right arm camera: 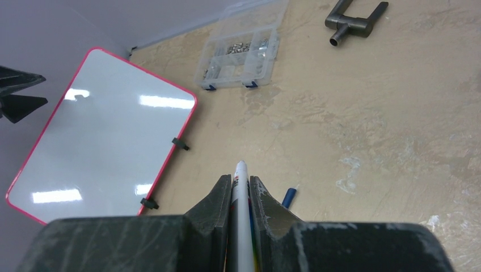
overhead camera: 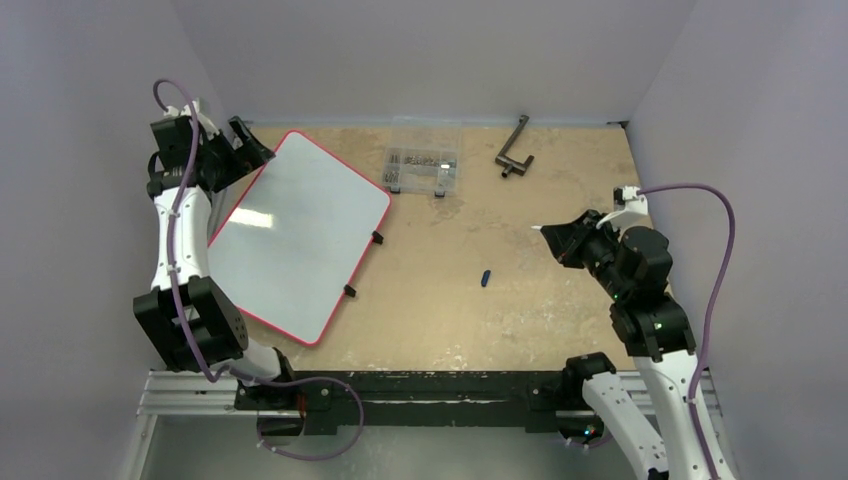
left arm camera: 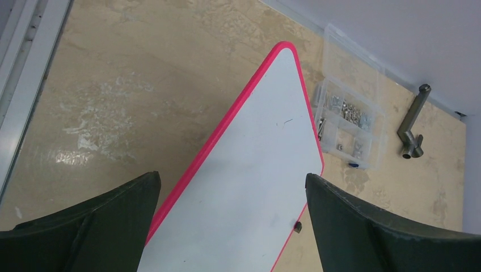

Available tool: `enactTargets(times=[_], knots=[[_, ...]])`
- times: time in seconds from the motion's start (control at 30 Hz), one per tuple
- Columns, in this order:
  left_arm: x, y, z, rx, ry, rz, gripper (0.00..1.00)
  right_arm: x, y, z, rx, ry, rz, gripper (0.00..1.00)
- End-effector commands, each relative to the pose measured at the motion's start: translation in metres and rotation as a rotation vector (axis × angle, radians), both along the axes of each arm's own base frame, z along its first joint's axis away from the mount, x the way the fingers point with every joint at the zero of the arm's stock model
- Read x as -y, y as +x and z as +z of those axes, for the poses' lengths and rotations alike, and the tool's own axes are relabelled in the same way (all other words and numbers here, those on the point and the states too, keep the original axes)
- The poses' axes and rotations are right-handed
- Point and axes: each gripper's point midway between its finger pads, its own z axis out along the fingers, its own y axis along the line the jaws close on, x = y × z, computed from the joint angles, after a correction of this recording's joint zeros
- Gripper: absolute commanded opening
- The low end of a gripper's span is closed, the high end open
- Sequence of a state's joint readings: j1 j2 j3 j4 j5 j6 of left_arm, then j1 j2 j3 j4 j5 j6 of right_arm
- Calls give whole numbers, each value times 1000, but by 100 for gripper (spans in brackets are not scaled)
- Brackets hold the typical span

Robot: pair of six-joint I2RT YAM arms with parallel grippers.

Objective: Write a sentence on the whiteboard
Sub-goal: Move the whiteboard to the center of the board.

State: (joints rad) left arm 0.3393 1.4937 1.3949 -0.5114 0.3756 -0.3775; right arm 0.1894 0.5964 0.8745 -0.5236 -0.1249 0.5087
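Observation:
My left gripper will next go to the right in the top view and close on the red rim near the whiteboard's far corner [overhead camera: 258, 177] [left arm camera: 185, 180], since that rim is still ahead of and below its open fingers.
The whiteboard [overhead camera: 300, 235] lies at an angle on the left of the table, white with a red rim. Its face is blank; no sentence shows on it. It also shows in the left wrist view [left arm camera: 249, 187] and the right wrist view [right arm camera: 102, 147]. My left gripper [overhead camera: 250, 145] is open and empty over the board's far left corner, jaws wide apart [left arm camera: 232, 175]. My right gripper [overhead camera: 560, 235] is shut on a white marker [right arm camera: 241, 170], tip pointing left, well right of the board. A blue cap [overhead camera: 485, 277] lies on the table below it [right arm camera: 288, 198].
A clear parts box [overhead camera: 422, 168] sits just beyond the board's far right corner. A dark metal handle [overhead camera: 514, 150] lies at the back. Two black clips [overhead camera: 378, 237] sit on the board's right edge. Walls close in on the left, right and back.

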Motion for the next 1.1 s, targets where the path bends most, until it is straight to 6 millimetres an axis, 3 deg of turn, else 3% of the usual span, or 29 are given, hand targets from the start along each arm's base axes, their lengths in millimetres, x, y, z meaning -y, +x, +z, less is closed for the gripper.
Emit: enactTargets(times=[0.0, 0.2, 0.43, 0.7, 1.07], knots=[[3, 18, 22, 104, -31, -70, 100, -4, 1, 7, 26, 11, 21, 0], [-4, 27, -4, 54, -61, -84, 100, -8, 1, 7, 21, 25, 40, 0], [-7, 21, -26, 2, -98, -60, 99, -7, -1, 8, 25, 18, 42, 0], [20, 19, -44, -22, -239, -123, 86, -10, -2, 5, 24, 29, 52, 0], [68, 18, -51, -28, -243, -184, 68, -9, -6, 6, 28, 27, 54, 0]])
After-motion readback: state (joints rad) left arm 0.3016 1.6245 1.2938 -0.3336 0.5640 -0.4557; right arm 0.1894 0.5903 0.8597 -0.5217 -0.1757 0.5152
